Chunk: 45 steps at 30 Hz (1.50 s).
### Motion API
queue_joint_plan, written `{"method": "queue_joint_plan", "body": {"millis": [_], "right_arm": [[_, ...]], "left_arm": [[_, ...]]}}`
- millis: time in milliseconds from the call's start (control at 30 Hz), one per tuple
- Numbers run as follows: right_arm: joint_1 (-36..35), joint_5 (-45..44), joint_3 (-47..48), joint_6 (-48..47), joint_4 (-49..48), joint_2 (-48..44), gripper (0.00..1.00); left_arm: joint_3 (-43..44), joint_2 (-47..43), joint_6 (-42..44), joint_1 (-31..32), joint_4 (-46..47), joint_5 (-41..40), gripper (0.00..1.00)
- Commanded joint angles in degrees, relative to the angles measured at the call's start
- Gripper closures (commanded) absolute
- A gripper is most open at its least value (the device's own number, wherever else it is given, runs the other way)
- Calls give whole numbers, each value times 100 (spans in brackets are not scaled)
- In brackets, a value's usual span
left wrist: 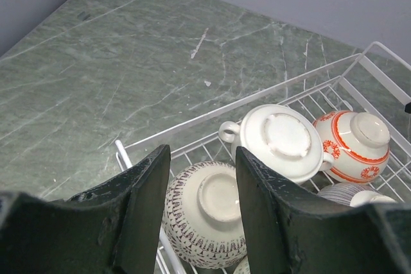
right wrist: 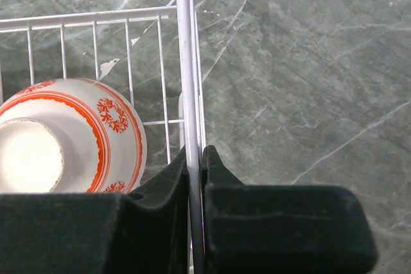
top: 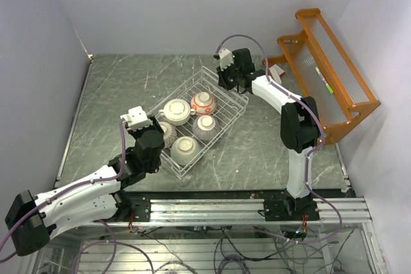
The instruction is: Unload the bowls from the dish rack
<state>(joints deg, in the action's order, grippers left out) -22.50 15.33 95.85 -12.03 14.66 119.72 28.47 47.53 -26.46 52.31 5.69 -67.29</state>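
Observation:
The rack (top: 186, 83) sits crooked, so I need to pull the rack's rim toward the tabletop by the shelf and let go. The shelf is to the right of my right gripper in the top view.
The white wire dish rack (top: 186, 83) sits mid-table and holds several upside-down bowls: a white one with a side handle (top: 176, 111), a red-marked one (top: 203, 102), a grey striped one (top: 206, 126) and a cream patterned one (top: 185, 149). My left gripper (left wrist: 202, 158) is part open, with its fingers above another patterned bowl (left wrist: 209, 213) at the rack's near-left end. My right gripper (right wrist: 194, 155) is shut on the rack's rim wire (right wrist: 186, 62) at the far corner, beside the red-marked bowl (right wrist: 70, 139).
An orange wooden shelf (top: 334, 75) stands at the back right against the wall. Grey marble tabletop (top: 115, 94) lies bare to the left of the rack and behind it. Walls close in on the left, back and right.

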Motion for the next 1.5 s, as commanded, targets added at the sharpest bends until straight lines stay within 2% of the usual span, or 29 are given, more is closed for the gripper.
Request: {"method": "queue_joint_plan", "body": {"millis": [0, 600, 933, 1300, 1467], "right_arm": [[49, -352, -31, 516, -133, -122, 100], [53, -2241, -239, 2127, -574, -661, 100], [53, -3266, -1181, 2986, -1318, -1686, 100], [61, -4334, -1458, 3663, -972, -2073, 100], [62, -4513, -1881, 3691, -1376, -2343, 100]], "left_arm": [[214, 29, -146, -26, -7, -131, 44], [255, 55, -193, -32, -92, -170, 45], [283, 46, -242, -25, -163, -173, 45], [370, 152, -442, -31, -364, -298, 41], [436, 324, -471, -33, -397, -315, 42]]}}
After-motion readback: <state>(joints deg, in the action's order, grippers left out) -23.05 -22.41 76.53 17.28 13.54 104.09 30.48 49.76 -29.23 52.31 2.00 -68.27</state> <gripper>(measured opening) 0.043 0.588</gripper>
